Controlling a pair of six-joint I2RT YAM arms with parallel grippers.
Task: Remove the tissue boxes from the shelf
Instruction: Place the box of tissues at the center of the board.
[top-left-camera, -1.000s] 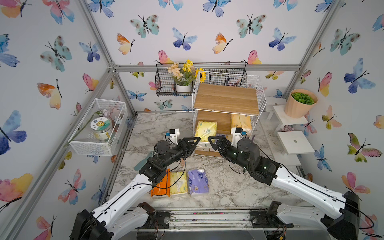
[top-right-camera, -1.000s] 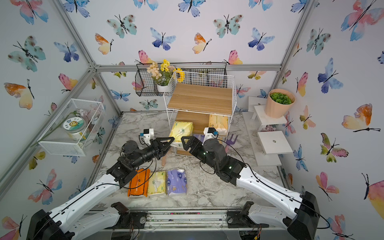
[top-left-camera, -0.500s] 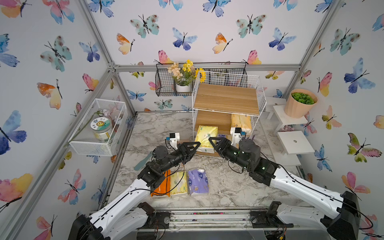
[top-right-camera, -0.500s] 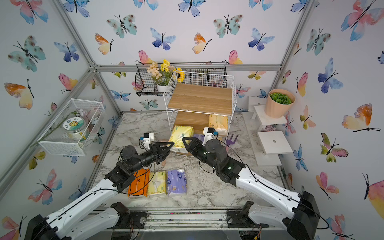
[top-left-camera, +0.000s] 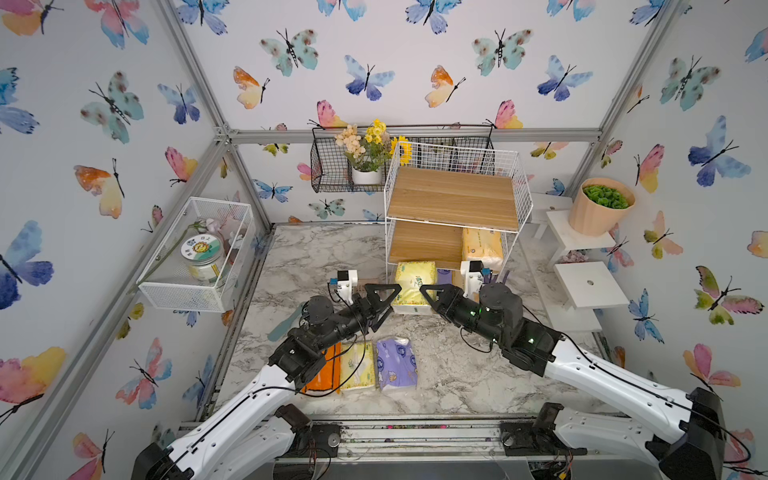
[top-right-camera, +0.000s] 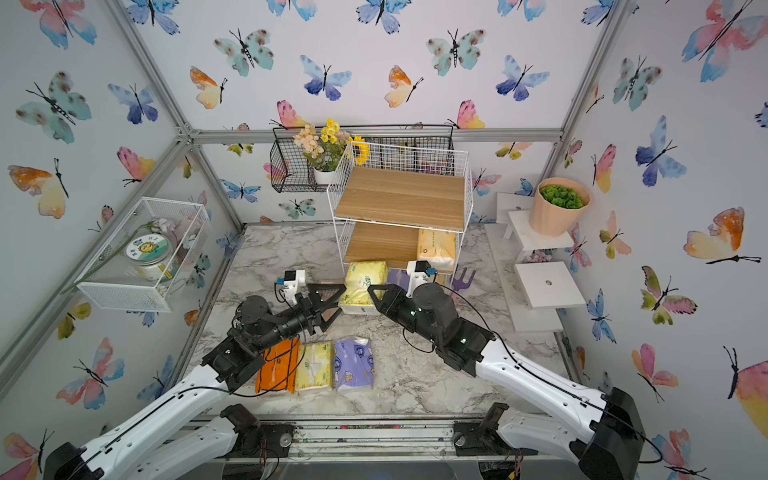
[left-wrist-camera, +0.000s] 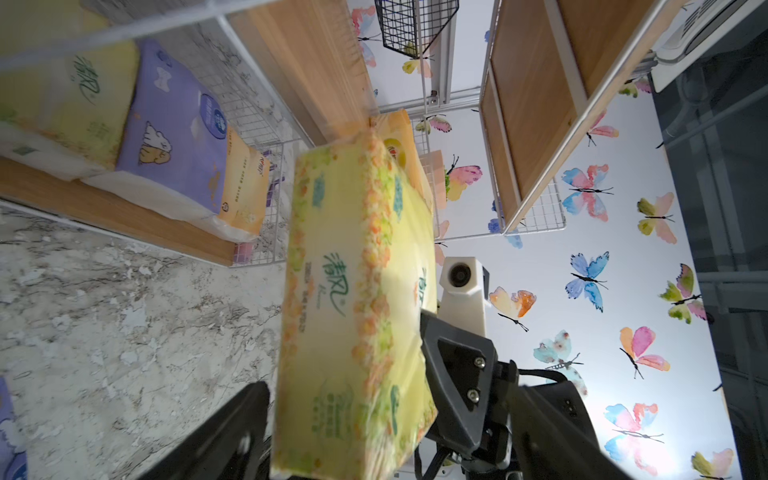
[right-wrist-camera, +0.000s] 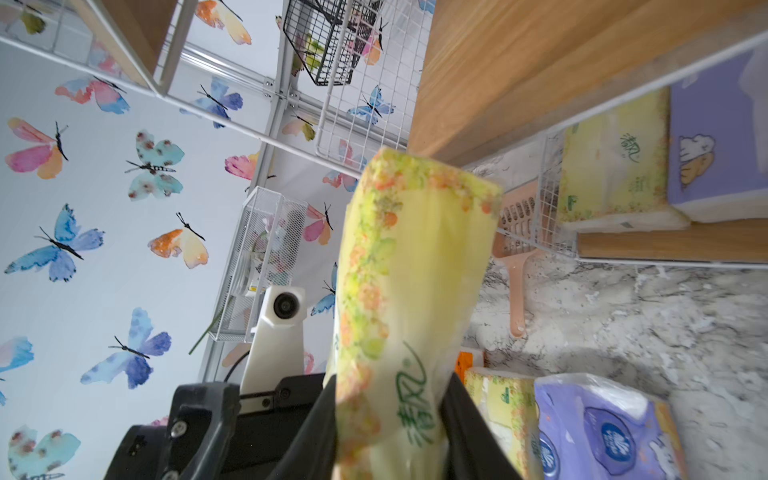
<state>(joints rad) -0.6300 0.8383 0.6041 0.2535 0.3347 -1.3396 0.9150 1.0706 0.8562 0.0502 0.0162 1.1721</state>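
The robot's right gripper will next come back down from the shelf (top-left-camera: 453, 195) to release the tissue box on the bare tabletop (top-left-camera: 441, 365) beside the purple box, since the row ends there.
A pale yellow-green tissue box (top-left-camera: 415, 278) (left-wrist-camera: 357, 311) (right-wrist-camera: 411, 291) hangs in front of the shelf (top-left-camera: 453, 195), between both grippers. My right gripper (top-left-camera: 430, 297) (right-wrist-camera: 390, 436) is shut on its near end. My left gripper (top-left-camera: 384, 307) stands open beside it, one finger (left-wrist-camera: 232, 428) a little apart from the wrap. On the shelf's bottom tier lie a yellow-green box (left-wrist-camera: 62, 95), a purple one (left-wrist-camera: 174, 137) and a light orange one (left-wrist-camera: 245, 187). Another light orange box (top-left-camera: 482, 247) sits on the middle tier. Bright orange (top-left-camera: 326, 368), yellow (top-left-camera: 359, 365) and purple (top-left-camera: 397, 363) boxes lie on the table in front.
A black wire basket (top-left-camera: 332, 166) with flowers hangs on the back wall. A white mesh basket (top-left-camera: 178, 291) holding a jar is on the left wall. White steps (top-left-camera: 590, 286) with a plant pot (top-left-camera: 598, 208) stand at the right. A pink scoop (right-wrist-camera: 517, 249) lies left of the shelf.
My left gripper has opened and let go of the yellow-green box. My right gripper has shut on that box, which has come slightly forward from the shelf.
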